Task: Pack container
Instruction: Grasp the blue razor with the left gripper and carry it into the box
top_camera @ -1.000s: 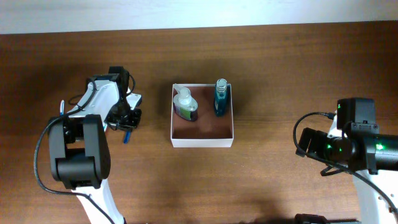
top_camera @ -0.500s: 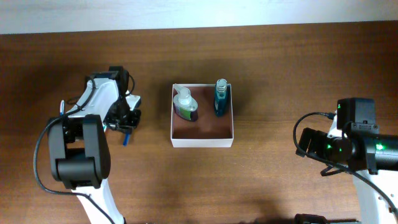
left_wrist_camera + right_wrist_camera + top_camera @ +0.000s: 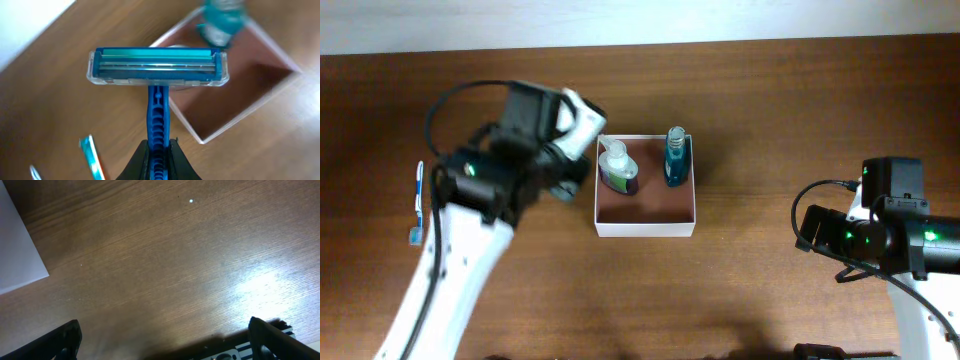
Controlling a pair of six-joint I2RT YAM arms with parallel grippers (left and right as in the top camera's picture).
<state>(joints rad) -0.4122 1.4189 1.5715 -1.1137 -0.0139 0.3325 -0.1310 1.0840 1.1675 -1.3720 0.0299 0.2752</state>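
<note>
The left gripper crosses right in the overhead view next, lowers the razor (image 3: 157,66) and releases it. The bottle-free near part of the container's bottom is below on that side.
The container (image 3: 646,228) is a shallow white-walled box with a reddish-brown inside at the table's middle. It holds a purple-green bottle (image 3: 617,171) with a white cap and a teal bottle (image 3: 674,156), both along its far side. My left gripper (image 3: 566,182) hovers just left of the container. It is shut on the handle of a blue razor (image 3: 157,66), as the left wrist view (image 3: 158,156) shows, with the container (image 3: 235,125) and the teal bottle (image 3: 221,20) beyond the razor's head. My right gripper (image 3: 162,335) is open and empty over bare wood at the far right (image 3: 820,235).
A thin blue-and-white toothbrush (image 3: 417,205) lies on the table at the far left; it also shows in the left wrist view (image 3: 92,158). A white surface (image 3: 15,245) fills the right wrist view's left edge. The wooden table ends at a pale wall at the back.
My left arm has lifted off the table's left side and swung right to the container's left wall with the razor in its jaws. The toothbrush is now uncovered. The right arm has not moved.
</note>
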